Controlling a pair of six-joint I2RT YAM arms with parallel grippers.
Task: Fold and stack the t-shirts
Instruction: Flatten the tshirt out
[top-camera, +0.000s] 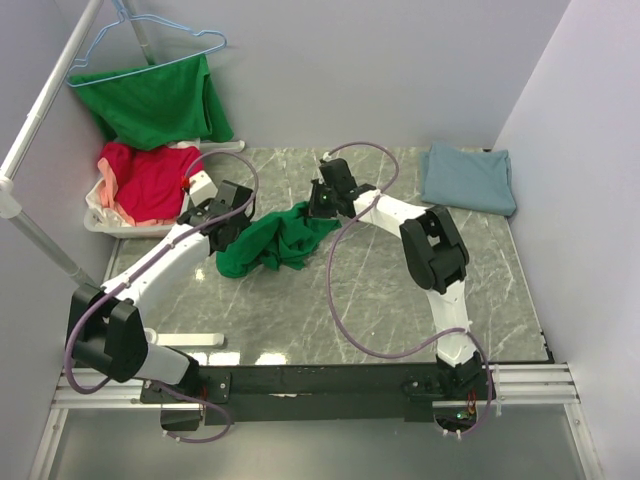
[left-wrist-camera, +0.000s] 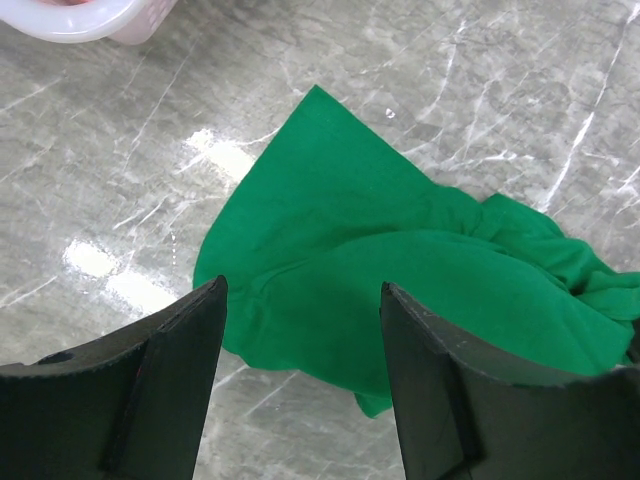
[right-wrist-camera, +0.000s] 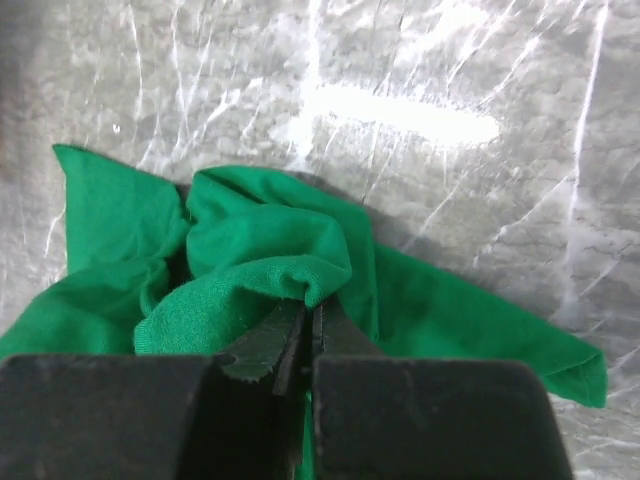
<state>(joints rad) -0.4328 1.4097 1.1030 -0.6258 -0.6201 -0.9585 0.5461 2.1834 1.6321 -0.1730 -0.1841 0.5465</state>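
Note:
The left gripper moves down and to the right in the top view onto the t-shirt's loose near edge below next, as its other end is held.
A bright green t-shirt (top-camera: 270, 240) lies crumpled on the marble table, between my two grippers. My right gripper (top-camera: 318, 207) is shut on a fold of it at its right end; in the right wrist view the jaws (right-wrist-camera: 310, 312) pinch the green cloth (right-wrist-camera: 250, 260). My left gripper (top-camera: 228, 228) is open above the shirt's left edge, with the green cloth (left-wrist-camera: 400, 270) showing between and beyond its fingers (left-wrist-camera: 175, 350). A dusty blue-grey t-shirt (top-camera: 468, 177) lies folded at the back right. A second green t-shirt (top-camera: 150, 100) hangs at the back left.
A white basket (top-camera: 100, 222) at the left holds red and pink t-shirts (top-camera: 150, 180). A blue wire hanger (top-camera: 150, 45) and a white rack pole (top-camera: 45, 110) stand at the back left. Grey walls close in both sides.

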